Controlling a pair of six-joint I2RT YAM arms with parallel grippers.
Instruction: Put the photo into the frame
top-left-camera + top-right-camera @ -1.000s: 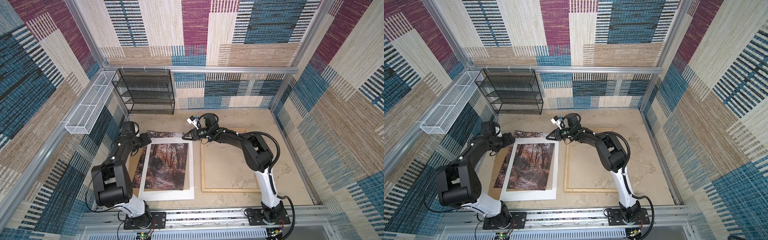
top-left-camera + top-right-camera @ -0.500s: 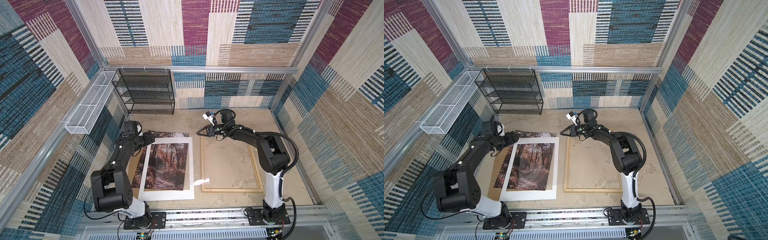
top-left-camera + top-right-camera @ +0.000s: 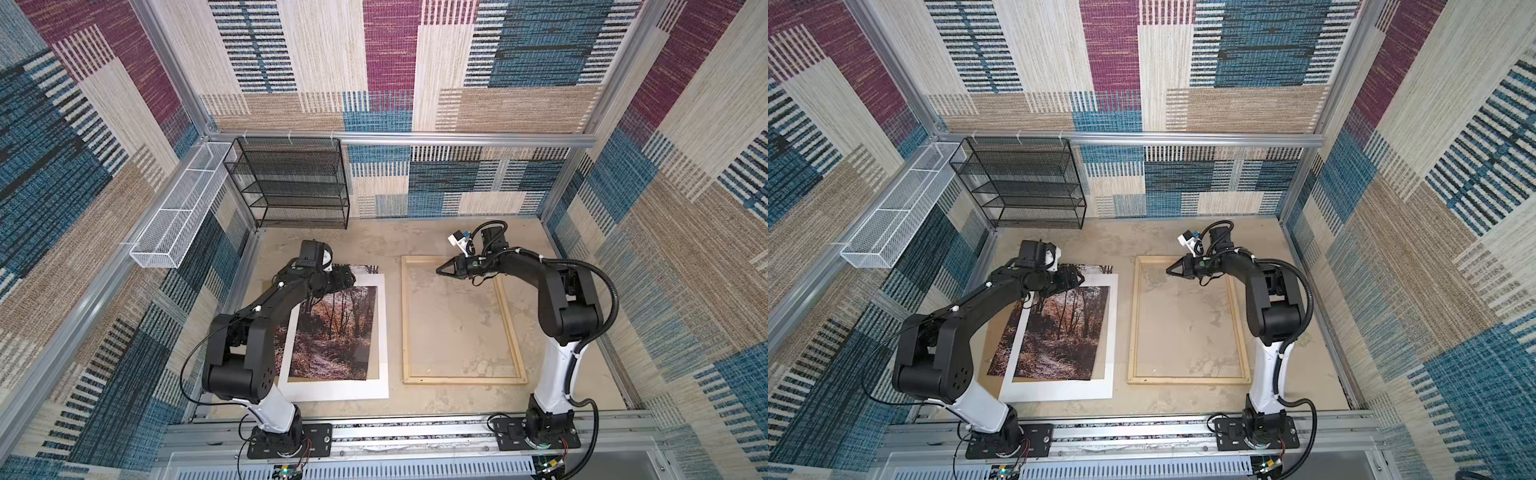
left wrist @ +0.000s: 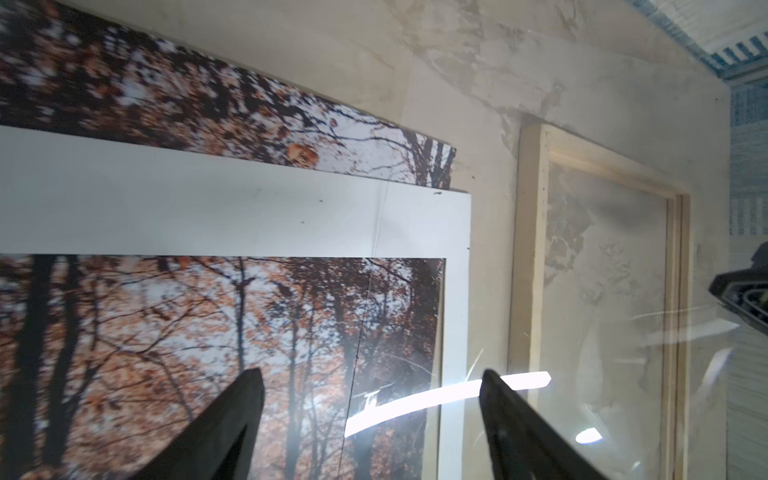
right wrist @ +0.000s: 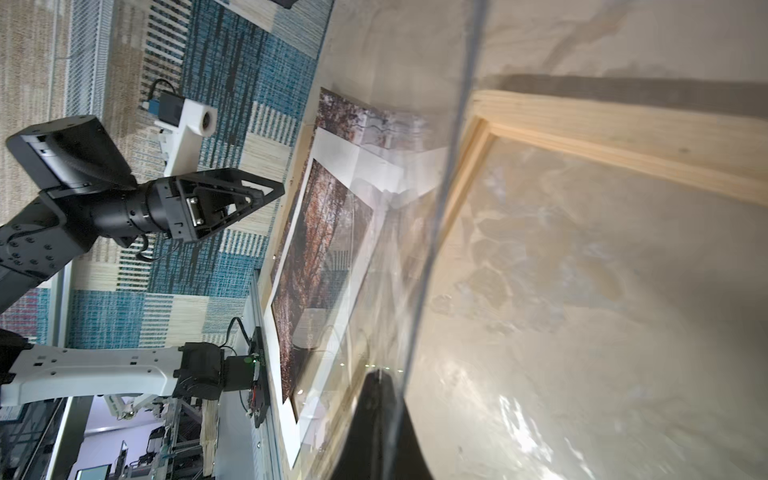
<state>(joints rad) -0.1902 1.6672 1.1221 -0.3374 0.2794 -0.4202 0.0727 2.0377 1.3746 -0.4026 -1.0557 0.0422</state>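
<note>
My right gripper shifts toward the frame's opposite long bar (image 3: 505, 308), across the frame's opening from it, and releases the pane's edge next, since the pane overhangs the mat.
The photo (image 3: 332, 332) (image 3: 1059, 336), an autumn forest print, lies flat under a white mat (image 3: 384, 316) and shows through its window; its far edge sticks out past the mat (image 4: 208, 108). To the right lies the pale wooden frame (image 3: 406, 320) (image 3: 1133, 320) (image 4: 528, 249). My left gripper (image 3: 351, 276) (image 4: 371, 376) hangs open and empty over the far end of the mat and photo. My right gripper (image 3: 440, 270) (image 5: 380, 374) is shut on the edge of a clear pane (image 5: 457, 124), held tilted above the frame's far left corner. That pane hardly shows in both top views.
A black wire shelf (image 3: 291, 183) stands against the back wall. A white wire basket (image 3: 178, 208) hangs on the left wall. Patterned walls close in on three sides, and a metal rail (image 3: 395, 432) carrying both arm bases runs along the front.
My right gripper has swung right with the clear pane, from the mat's far right corner to over the frame's far left corner. My left gripper has moved right along the photo's far edge.
</note>
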